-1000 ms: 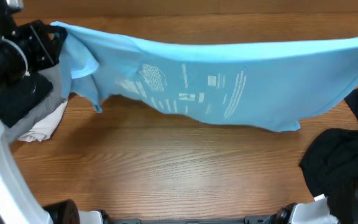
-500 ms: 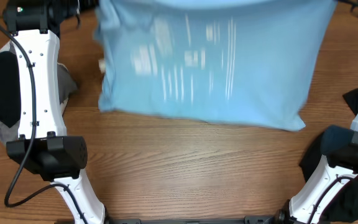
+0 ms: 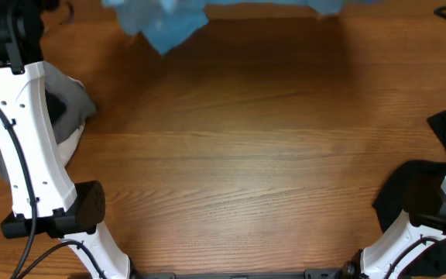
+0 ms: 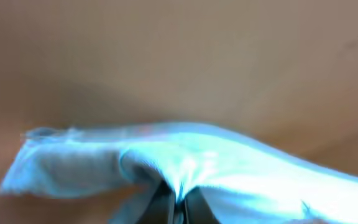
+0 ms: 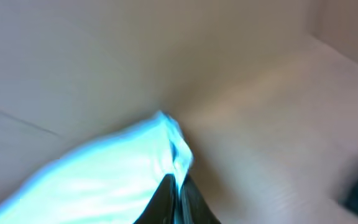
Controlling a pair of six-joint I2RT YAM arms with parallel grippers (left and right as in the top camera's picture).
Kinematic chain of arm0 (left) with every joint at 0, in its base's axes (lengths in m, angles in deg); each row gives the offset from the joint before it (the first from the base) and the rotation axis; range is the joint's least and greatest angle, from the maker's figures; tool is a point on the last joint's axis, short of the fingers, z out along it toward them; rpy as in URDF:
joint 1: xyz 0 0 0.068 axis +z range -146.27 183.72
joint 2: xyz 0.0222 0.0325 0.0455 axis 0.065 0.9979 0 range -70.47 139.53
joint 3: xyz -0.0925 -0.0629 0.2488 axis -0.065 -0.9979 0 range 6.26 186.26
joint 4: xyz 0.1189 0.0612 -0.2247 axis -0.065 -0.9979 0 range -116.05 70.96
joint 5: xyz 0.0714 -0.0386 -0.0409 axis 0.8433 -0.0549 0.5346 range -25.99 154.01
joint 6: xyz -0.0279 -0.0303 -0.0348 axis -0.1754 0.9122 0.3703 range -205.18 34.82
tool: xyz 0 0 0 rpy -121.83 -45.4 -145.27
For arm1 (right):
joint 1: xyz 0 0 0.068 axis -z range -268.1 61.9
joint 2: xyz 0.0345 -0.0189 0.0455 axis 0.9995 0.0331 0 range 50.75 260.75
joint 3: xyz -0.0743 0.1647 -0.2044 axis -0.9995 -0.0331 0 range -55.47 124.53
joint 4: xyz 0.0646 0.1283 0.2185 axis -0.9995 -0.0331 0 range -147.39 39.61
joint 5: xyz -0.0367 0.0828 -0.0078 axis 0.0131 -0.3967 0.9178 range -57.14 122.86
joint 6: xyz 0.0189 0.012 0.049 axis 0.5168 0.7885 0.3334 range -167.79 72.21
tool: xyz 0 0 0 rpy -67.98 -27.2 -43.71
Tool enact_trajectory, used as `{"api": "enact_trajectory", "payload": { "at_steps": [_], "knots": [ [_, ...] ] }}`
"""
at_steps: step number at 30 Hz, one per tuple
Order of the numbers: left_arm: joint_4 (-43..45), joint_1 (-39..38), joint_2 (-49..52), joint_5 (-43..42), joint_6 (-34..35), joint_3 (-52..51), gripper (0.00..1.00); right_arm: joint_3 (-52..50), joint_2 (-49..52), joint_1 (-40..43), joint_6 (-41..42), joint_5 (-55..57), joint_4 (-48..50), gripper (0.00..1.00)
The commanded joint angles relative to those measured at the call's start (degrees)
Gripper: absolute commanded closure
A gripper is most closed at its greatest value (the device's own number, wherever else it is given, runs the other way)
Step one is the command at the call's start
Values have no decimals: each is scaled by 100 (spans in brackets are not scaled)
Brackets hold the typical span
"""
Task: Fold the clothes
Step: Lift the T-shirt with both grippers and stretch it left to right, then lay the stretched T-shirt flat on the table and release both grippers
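Observation:
My left gripper moves down and back next and lowers its pinch of blue T-shirt [image 3: 165, 23] to release it there, since that part of the bare wooden table is clear.
The light blue T-shirt [image 3: 165, 23] shows only as a bunched strip along the far edge of the overhead view; most of it is out of frame. In the left wrist view my left gripper [image 4: 178, 205] is shut on a pinch of the blue T-shirt [image 4: 229, 168], which spreads blurred to both sides. In the right wrist view my right gripper [image 5: 178, 199] is shut on another edge of the blue T-shirt [image 5: 104, 180], hanging to its left. A black garment [image 3: 428, 194] lies at the right edge of the table. Neither gripper shows in the overhead view.
A grey and white cloth pile [image 3: 64, 116] lies at the left under the left arm [image 3: 29, 139]. The right arm's base [image 3: 416, 240] rises at the lower right over the black garment. Bare wooden table [image 3: 254, 155] fills the middle.
The blue T-shirt was stretched across the table a second ago. It has swung away to the far edge and mostly left the overhead view. Both arms have reached far back.

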Motion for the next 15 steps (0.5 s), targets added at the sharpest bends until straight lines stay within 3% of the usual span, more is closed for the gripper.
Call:
{"api": "enact_trajectory", "payload": {
  "at_steps": [1, 3, 8, 15],
  "knots": [
    [-1202, -11, 85, 0, -577, -66, 96, -192, 103, 44, -160, 1340, -632, 96],
    [-2022, -70, 208, 229, -734, -221, 96, -446, 164, 44, -184, 1480, -1008, 96],
    [-3056, -273, 608, 315, -1049, -710, 96, -1394, 179, 48, -293, 1495, -1569, 96],
    [-3152, -761, 717, 308, -1329, -2616, 96, -3088, 179, 98, -286, 1478, -1808, 96]
  ]
}}
